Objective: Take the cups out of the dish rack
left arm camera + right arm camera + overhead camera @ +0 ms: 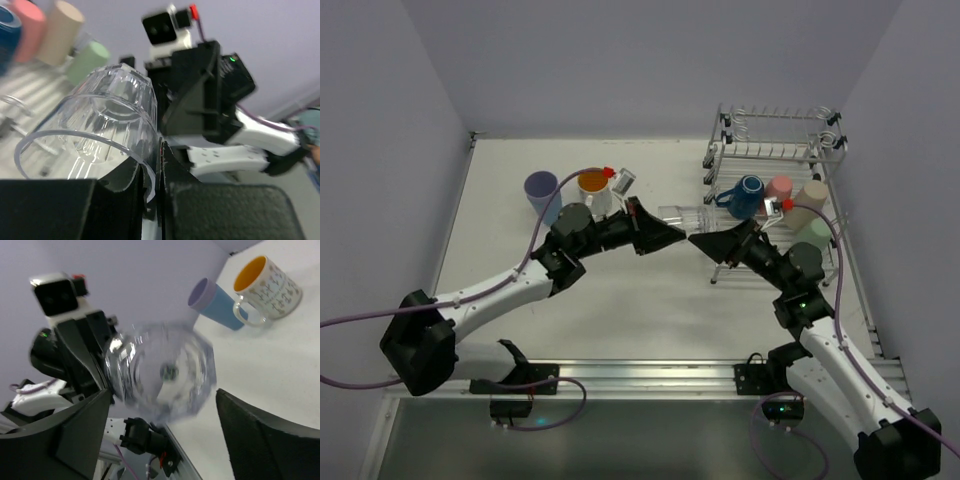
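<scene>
My left gripper needs to move outward, turn its fingers down and lower the clear glass, then release it, since the open tabletop (648, 193) beside the orange-inside white mug lies lower and farther outward than my gripper.
My left gripper (670, 233) is shut on the rim of the clear glass (687, 214) and holds it on its side above the table; in the left wrist view the jaws (158, 167) pinch the rim of the glass (100, 125). My right gripper (720, 240) is open, facing the glass's base (165, 372), its fingers (65, 440) wide apart either side. The dish rack (775, 150) stands at the back right, with the dark-blue mug (748, 196), pink cup (778, 189), beige cup (811, 194) and green cup (817, 232) on its lower tier.
A light-blue tumbler with lavender inside (542, 192) and the orange-inside white mug (593, 190) stand on the table at the back left, also in the right wrist view (217, 307) (265, 280). Walls close in on the left, back and right.
</scene>
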